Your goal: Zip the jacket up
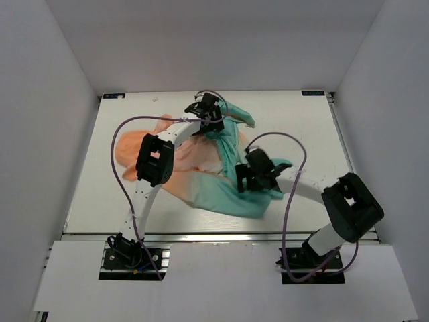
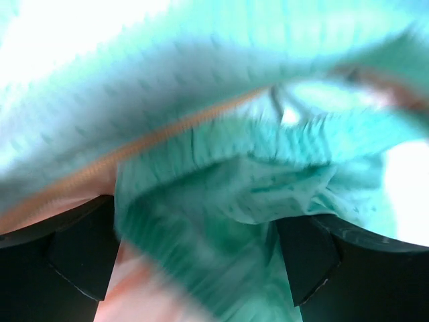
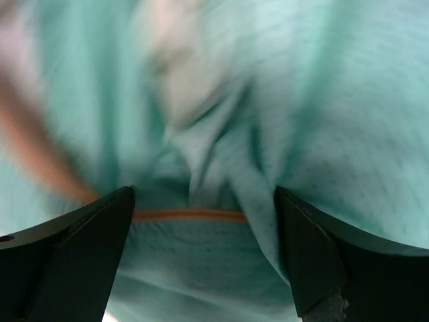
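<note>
My right gripper will next lift off the jacket's bunched folds, move back and go down onto the jacket's teal end under the gripper's arm (image 1: pixel 276 194), because that end sticks out.
The jacket (image 1: pixel 201 168) lies crumpled mid-table, peach-orange on the left and teal-green on the right. My left gripper (image 1: pixel 209 114) is at its far end, over a teal fold. In the left wrist view the jaws stand wide apart, and bunched teal fabric (image 2: pixel 221 201) with an orange zipper line (image 2: pixel 154 137) fills the gap of that gripper (image 2: pixel 194 261). My right gripper (image 1: pixel 247 178) is down on the teal part near the jacket's right side. Its jaws are wide apart around teal fabric (image 3: pixel 335 100), with a stretch of orange zipper (image 3: pixel 188 215) across the gap of that gripper (image 3: pixel 201 255).
The white table (image 1: pixel 315 134) is walled in white on the left, right and back. A teal sleeve end (image 1: pixel 244 121) points toward the back right. Purple cables (image 1: pixel 120 141) loop off both arms above the table.
</note>
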Robot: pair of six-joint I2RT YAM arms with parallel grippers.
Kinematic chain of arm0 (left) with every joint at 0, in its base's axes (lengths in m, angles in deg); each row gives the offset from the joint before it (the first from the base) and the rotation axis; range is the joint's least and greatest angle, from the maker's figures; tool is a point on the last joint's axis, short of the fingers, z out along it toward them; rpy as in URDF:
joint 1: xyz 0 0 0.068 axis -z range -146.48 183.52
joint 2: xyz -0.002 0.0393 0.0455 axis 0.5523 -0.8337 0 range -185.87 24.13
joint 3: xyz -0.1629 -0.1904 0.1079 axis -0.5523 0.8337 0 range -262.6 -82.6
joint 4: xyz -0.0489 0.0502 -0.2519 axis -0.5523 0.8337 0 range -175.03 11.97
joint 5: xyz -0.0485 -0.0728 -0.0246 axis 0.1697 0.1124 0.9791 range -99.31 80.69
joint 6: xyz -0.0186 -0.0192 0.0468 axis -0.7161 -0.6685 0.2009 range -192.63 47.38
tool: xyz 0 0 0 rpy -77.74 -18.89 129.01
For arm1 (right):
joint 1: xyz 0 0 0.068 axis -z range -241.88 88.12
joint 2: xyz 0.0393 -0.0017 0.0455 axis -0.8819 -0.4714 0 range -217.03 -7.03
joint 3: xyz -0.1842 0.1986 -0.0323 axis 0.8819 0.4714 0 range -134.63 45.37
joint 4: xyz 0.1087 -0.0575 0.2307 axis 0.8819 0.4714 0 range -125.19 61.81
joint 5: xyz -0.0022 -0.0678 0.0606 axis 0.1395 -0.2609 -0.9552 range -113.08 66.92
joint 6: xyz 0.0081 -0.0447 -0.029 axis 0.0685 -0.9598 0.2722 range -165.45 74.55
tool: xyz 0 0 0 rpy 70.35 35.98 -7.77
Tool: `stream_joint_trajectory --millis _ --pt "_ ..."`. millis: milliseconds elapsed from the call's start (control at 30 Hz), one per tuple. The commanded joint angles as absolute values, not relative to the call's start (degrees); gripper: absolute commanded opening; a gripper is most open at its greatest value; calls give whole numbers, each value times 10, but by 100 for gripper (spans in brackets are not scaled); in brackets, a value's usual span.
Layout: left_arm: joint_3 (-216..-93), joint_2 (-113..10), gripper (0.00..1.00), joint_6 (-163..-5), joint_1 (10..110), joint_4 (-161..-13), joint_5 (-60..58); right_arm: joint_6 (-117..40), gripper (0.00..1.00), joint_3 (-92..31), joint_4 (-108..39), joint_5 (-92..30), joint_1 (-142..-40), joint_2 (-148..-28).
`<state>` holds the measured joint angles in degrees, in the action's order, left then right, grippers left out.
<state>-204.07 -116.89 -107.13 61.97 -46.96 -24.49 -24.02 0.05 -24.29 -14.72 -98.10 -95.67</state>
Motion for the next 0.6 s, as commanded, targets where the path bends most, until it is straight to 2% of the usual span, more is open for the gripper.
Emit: stream_joint_trajectory --millis 0,33,167,400,567 --pt "-2091 -1240 98 -1016 621 -611 -97 -131 89 57 -207 -226 -1093 -947" --pt "-2107 -1249 98 -1015 623 -618 -62 -127 89 55 -203 -226 -1136 -935" --pt "-2164 -1268 98 -998 631 -614 -3 -150 89 11 -182 -224 -1190 -912" --pt "-2061 -1129 98 -950 636 -560 -84 -187 89 -72 -92 -133 -1189 -862" --pt "-2043 -1039 98 -933 636 -485 -84 -183 89 -65 -49 -103 -1190 -817"
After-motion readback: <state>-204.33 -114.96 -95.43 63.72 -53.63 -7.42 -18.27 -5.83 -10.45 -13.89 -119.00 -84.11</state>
